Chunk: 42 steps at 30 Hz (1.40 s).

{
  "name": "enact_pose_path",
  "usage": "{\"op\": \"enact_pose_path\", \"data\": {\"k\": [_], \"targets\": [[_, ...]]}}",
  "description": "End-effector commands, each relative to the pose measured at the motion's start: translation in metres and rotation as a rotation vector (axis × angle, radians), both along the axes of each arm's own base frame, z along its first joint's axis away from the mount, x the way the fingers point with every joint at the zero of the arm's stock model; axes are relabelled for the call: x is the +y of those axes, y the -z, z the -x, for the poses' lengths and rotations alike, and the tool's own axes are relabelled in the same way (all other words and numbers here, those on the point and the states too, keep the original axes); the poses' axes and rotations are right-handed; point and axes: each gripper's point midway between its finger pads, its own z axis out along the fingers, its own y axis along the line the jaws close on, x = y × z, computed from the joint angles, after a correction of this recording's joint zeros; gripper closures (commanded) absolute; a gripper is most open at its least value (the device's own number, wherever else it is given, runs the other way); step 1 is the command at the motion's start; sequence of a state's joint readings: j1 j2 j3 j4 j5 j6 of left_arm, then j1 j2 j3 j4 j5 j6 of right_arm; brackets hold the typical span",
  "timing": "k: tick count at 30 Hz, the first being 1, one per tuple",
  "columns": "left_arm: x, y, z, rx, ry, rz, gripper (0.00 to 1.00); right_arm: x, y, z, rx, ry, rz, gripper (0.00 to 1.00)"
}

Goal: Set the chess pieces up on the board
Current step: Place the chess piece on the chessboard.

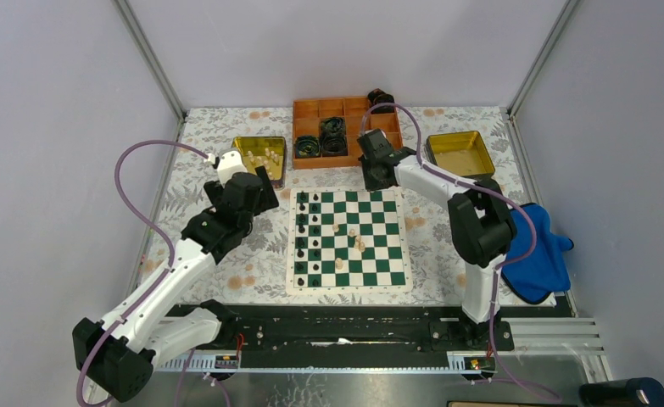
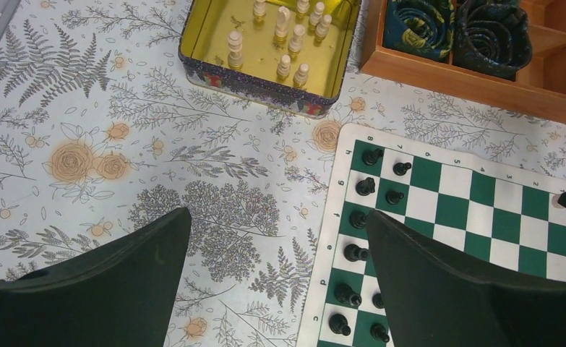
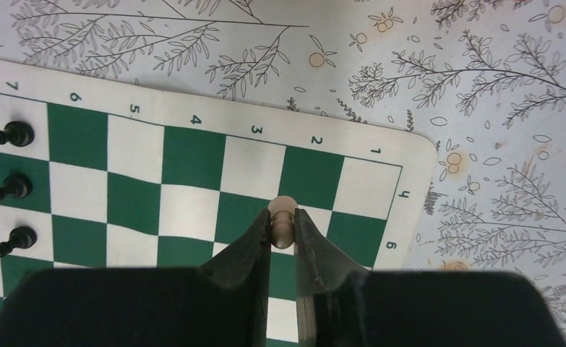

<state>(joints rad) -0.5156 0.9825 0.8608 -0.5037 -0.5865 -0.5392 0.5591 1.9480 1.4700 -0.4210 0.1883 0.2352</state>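
Note:
The green square (image 1: pixel 376 196) (image 3: pixel 311 178) beside the board's white far corner square is empty. My right gripper will next bring the cream pawn down onto that square and release it.
The board (image 1: pixel 349 288) lies in the middle of the table. Black chess pieces (image 1: pixel 308 237) fill its two left columns, and a few cream ones (image 1: pixel 355 242) stand loose near its centre. My right gripper (image 3: pixel 283 224) is shut on a cream pawn (image 3: pixel 283 217) and holds it just above the board (image 3: pixel 193 159), near the far right corner; in the top view this gripper (image 1: pixel 377 174) hangs over the far edge. My left gripper (image 2: pixel 278 215) is wide open and empty above the tablecloth, just left of the black pieces (image 2: pixel 359 217).
A yellow-lined tin (image 2: pixel 258 90) with several cream pieces (image 2: pixel 294 36) sits beyond the left gripper. An orange tray (image 1: pixel 345 127) with black coiled rolls stands at the back. Another tin (image 1: pixel 460 153) is at the back right, and a blue cloth (image 1: pixel 536 250) lies at the right edge.

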Motion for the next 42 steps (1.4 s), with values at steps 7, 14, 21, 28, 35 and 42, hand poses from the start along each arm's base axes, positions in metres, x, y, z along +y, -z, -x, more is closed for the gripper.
{"op": "enact_pose_path", "data": {"k": [7, 14, 21, 28, 35, 42], "targets": [[-0.002, -0.018, -0.007, -0.041, 0.016, -0.013, 0.01, -0.006, 0.024, -0.01, 0.038, 0.04, -0.025, 1.0], [-0.003, -0.017, -0.008, -0.034, 0.021, -0.022, 0.01, -0.011, 0.034, -0.011, 0.069, 0.051, -0.016, 1.0], [-0.003, -0.013, -0.008, -0.026, 0.017, -0.023, 0.01, -0.013, 0.039, -0.01, 0.087, 0.054, -0.01, 1.0], [-0.003, -0.01, -0.007, -0.022, 0.015, -0.02, 0.01, -0.014, 0.044, -0.009, 0.101, 0.047, -0.007, 0.91], [-0.004, -0.007, -0.006, -0.016, 0.015, -0.011, 0.01, -0.015, 0.041, -0.009, 0.094, 0.034, -0.005, 0.6], [-0.005, -0.008, -0.005, -0.02, 0.013, 0.006, 0.01, -0.019, 0.01, -0.018, 0.016, 0.032, 0.006, 0.54]]}}
